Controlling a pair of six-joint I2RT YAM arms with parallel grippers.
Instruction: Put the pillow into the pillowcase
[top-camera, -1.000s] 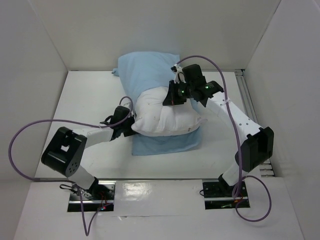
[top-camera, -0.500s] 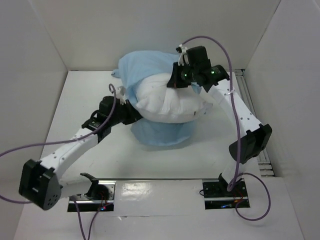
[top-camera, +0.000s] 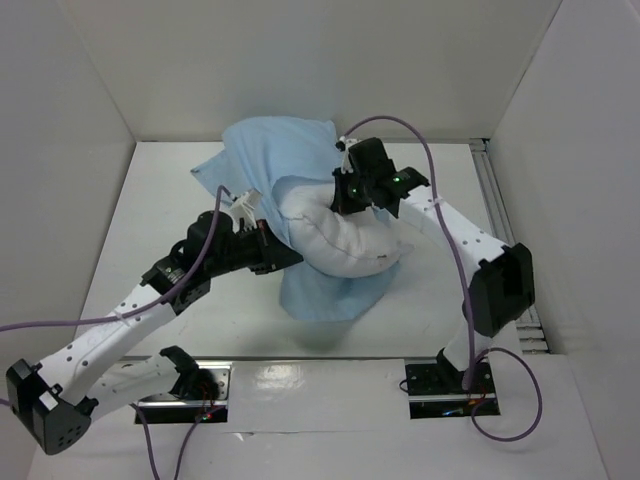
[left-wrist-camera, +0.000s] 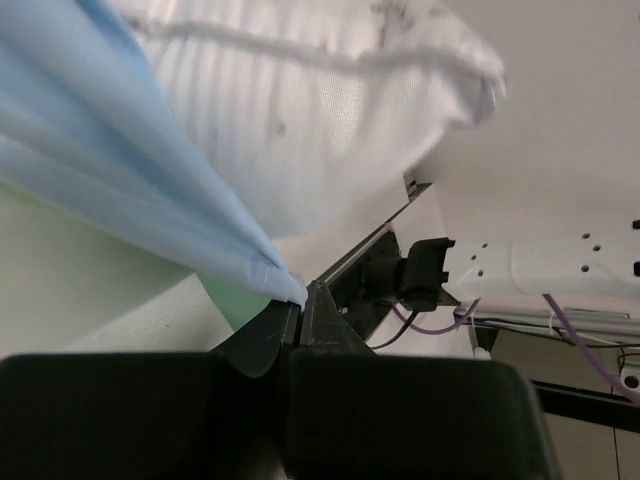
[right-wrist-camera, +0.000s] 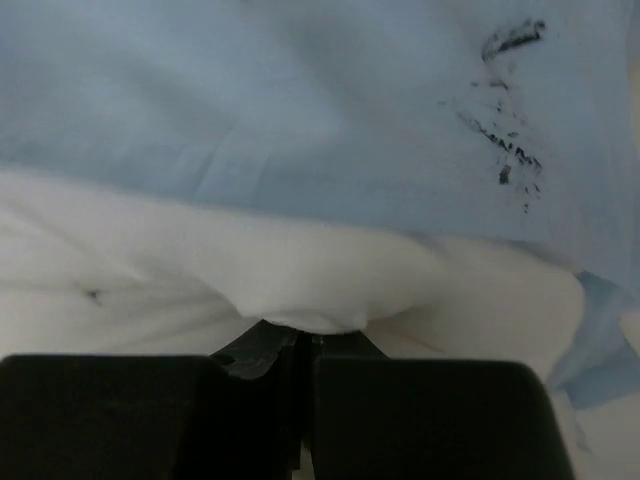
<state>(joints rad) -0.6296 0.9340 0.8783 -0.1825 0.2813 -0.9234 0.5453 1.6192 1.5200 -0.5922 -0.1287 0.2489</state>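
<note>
I will lift my left gripper, pulling the pinched edge of the pillowcase up, and then let go of it, because the near side of the pillow is still bare.
The plump white pillow (top-camera: 345, 238) lies bent in the middle of the table, half wrapped by the light blue pillowcase (top-camera: 280, 160), which bunches behind it and hangs in a flap in front of it. My left gripper (top-camera: 292, 256) is shut on a pinched edge of the pillowcase (left-wrist-camera: 120, 180), its closed tips (left-wrist-camera: 298, 300) holding a blue fold with green beneath; the pillow (left-wrist-camera: 300, 130) hangs beyond. My right gripper (top-camera: 341, 198) is at the pillow's far side, shut on a fold of white pillow (right-wrist-camera: 200, 270) fabric at its tips (right-wrist-camera: 305, 335), with the pillowcase (right-wrist-camera: 300, 120) above.
White walls enclose the white table (top-camera: 160, 200) on three sides. A metal rail (top-camera: 495, 190) runs along the right edge. Purple cables loop over both arms. The right arm's white link (left-wrist-camera: 560, 270) shows in the left wrist view.
The left gripper closed on the pillowcase edge and its arm rose. The right gripper lifted the pillow, then came down and left a little; pillow and case shifted and bunched.
</note>
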